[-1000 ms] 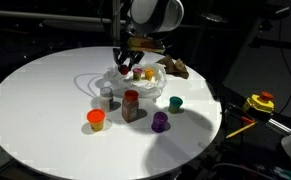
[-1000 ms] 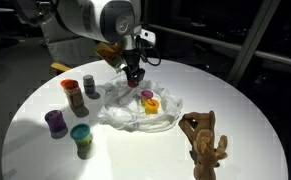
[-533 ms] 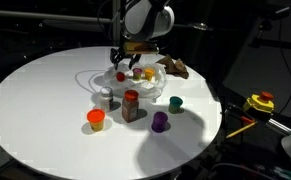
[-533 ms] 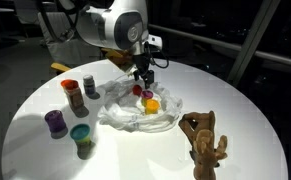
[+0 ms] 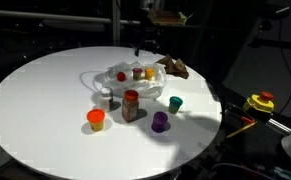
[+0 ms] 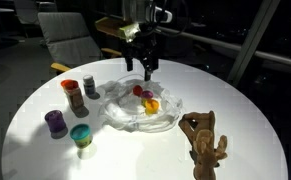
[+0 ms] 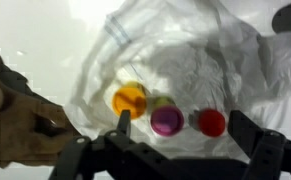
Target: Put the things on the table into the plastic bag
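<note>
I need to move my open gripper away from the bag and down over the green cup's rim (image 5: 175, 101), because the green cup is still standing outside the bag (image 5: 135, 82).
The clear plastic bag (image 5: 135, 82) (image 6: 135, 112) (image 7: 190, 45) lies crumpled near the middle of the white round table (image 5: 45, 90) (image 6: 245, 120). Inside it the wrist view shows an orange cup (image 7: 130, 99), a magenta cup (image 7: 166, 120) and a red ball (image 7: 212, 122). My gripper (image 5: 143, 42) (image 6: 145, 64) (image 7: 185, 126) hangs open and empty well above the bag. On the table beside the bag stand an orange cup (image 5: 96, 119), a red-lidded jar (image 5: 131, 104) (image 6: 71, 92), a purple cup (image 5: 160, 121) (image 6: 55, 122), a green cup (image 5: 175, 103) (image 6: 80, 135) and a grey shaker (image 5: 106, 97) (image 6: 90, 88).
A brown plush toy (image 5: 175, 68) (image 6: 205, 140) (image 7: 15, 110) lies just past the bag near the table's edge. A yellow and red device (image 5: 260, 102) sits off the table at the side. A chair (image 6: 70, 35) stands behind the table.
My gripper was low in the bag, shut on a small ball. It has opened, left the ball in the bag and risen clear above it.
</note>
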`<state>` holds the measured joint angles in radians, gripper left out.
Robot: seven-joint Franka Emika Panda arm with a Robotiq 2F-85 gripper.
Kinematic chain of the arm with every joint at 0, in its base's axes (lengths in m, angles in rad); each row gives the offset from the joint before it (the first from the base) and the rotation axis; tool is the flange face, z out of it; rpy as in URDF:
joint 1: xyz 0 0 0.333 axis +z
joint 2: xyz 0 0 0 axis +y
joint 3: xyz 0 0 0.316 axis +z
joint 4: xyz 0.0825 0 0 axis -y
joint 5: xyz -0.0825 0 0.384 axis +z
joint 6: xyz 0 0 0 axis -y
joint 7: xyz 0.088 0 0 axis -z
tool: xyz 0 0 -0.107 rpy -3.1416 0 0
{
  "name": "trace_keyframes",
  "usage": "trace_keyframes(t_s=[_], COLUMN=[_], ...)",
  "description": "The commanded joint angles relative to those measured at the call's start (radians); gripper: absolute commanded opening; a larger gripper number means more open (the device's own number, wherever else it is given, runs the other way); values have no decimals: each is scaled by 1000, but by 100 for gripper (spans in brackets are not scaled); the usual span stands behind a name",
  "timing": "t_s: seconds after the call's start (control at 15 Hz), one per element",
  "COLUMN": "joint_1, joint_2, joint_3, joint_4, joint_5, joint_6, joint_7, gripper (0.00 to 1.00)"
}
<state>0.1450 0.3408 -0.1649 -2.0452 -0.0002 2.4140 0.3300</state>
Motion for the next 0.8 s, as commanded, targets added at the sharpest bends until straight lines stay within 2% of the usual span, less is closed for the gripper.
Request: trace_keyframes(t_s=[0.0, 0.2, 0.4, 0.73], joint_1=[-37, -62, -76, -71], joint_2=[-221, -301, -331, -317], joint_3=[35, 76, 116, 171], joint_4=[-204, -335, -467, -622], joint_5=[-77, -85, -39, 12], joint_6=[-169, -168, -41, 122], joint_7=[-53, -131, -222, -327], gripper=[100, 100, 100, 100])
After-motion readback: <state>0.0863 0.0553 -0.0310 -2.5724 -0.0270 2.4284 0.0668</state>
